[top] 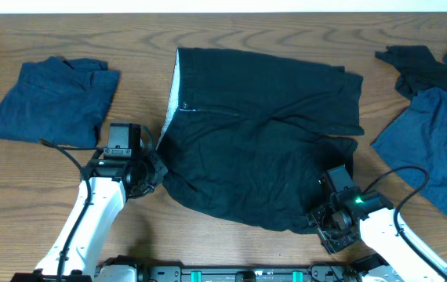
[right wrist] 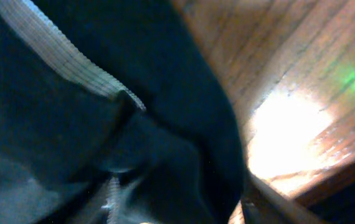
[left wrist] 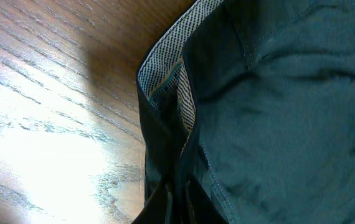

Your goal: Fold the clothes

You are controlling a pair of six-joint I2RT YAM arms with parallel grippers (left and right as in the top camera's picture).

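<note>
The far half of the shorts lies spread flat, so I will next lift the shorts' pinched edge in my left gripper, carry it outward over the waistband's far end (top: 182,77), lower it and let it go.
Black shorts (top: 263,133) lie spread across the middle of the wooden table, with the waistband and its dotted lining along the left edge. My left gripper (top: 154,168) is at the shorts' left edge. In the left wrist view its fingers (left wrist: 177,208) are shut on a pinch of the waistband fabric (left wrist: 277,112). My right gripper (top: 323,215) is at the shorts' lower right corner. In the right wrist view dark cloth (right wrist: 71,143) bunches over the jaws (right wrist: 184,211), which are still closing on it.
A folded dark blue garment (top: 51,102) lies at the far left. A black garment (top: 419,66) and a blue one (top: 443,149) lie in a heap at the right edge. Bare wood (top: 19,196) shows at the front left.
</note>
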